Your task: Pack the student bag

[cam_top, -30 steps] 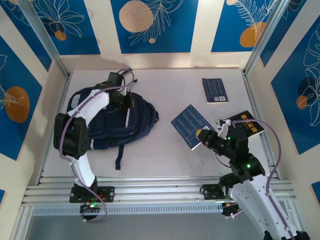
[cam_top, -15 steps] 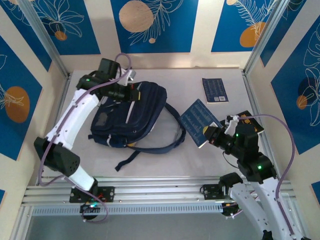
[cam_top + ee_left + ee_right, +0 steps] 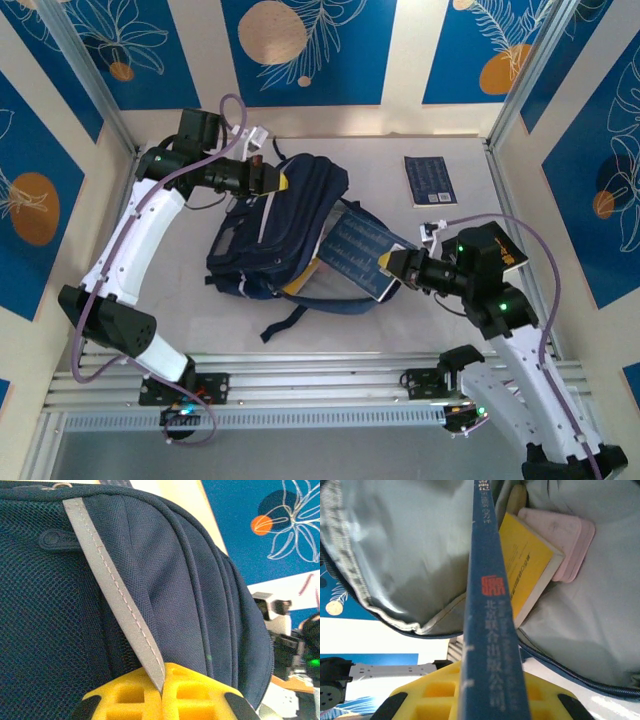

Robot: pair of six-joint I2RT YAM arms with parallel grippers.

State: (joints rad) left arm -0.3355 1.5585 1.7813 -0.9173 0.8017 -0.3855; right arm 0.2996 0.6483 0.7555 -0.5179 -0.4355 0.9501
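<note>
My right gripper will next push the blue book deeper in beside the yellow book (image 3: 527,565) and then let go of it, because most of the blue book still sticks out.
The student bag (image 3: 285,215), navy with pale grey stripes, is lifted and tilted at the table's left centre, its mouth facing right. My left gripper (image 3: 262,178) is shut on its upper edge. In the left wrist view the yellow jaws of the left gripper (image 3: 162,687) pinch the grey stripe (image 3: 112,592). My right gripper (image 3: 392,268) is shut on a blue book (image 3: 355,250) whose far end is in the bag's mouth. From the right wrist, the blue book's spine (image 3: 490,615) runs from the right gripper (image 3: 487,700) into the grey-lined interior (image 3: 410,555), beside a yellow book (image 3: 527,565) and a pink item (image 3: 562,537).
Another blue book (image 3: 430,180) lies flat at the back right of the table. The bag's dark straps (image 3: 320,305) trail on the table toward the front rail (image 3: 320,375). Patterned walls close in the back and sides.
The left arm has lifted the bag and carried it right, standing it up with its mouth open. The right gripper has carried the blue book left into that mouth.
</note>
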